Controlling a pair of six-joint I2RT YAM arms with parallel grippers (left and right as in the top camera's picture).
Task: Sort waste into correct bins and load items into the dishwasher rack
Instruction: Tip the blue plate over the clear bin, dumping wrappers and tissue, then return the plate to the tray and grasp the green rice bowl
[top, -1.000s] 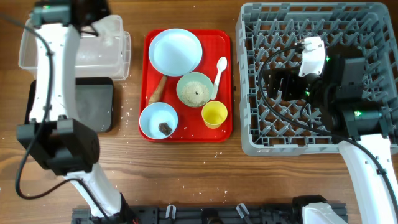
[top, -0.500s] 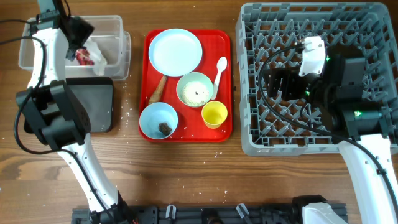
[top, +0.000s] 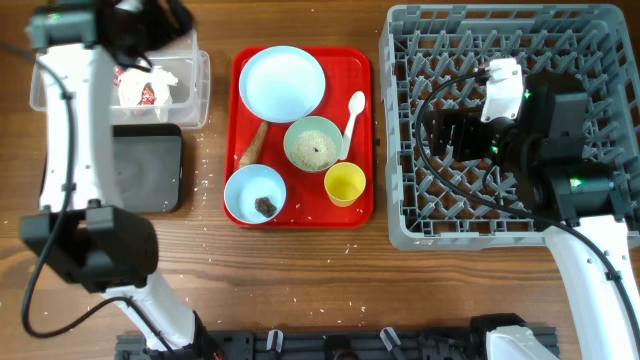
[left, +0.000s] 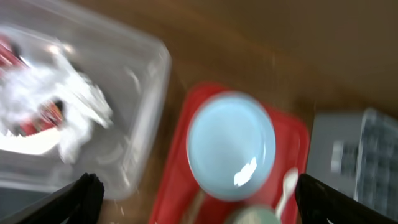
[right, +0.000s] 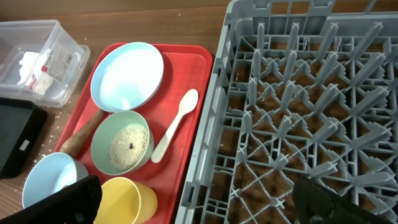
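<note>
I should next move my left gripper back and to the right in the overhead view and lower it onto the rice bowl's rim by the spoon, because there are still grains inside.
Crumpled white wrappers with red print lie loose in the clear tub. My left gripper hangs open and empty above the tub's right end, nothing between its fingers. On the red tray sit the pale blue plate, a bowl of rice grains, a bowl holding a dark lump, the yellow cup, the white spoon and the brown cone. Over the grey rack's left part my right gripper is open and empty.
The black tray lies in front of the clear tub at the left. White grains are scattered on the wood around the black tray and the red tray. The rack fills the right side, its pegs upright.
The left gripper opened and let the wrappers drop into the clear tub, then swung toward the back right. The right arm has not moved.
</note>
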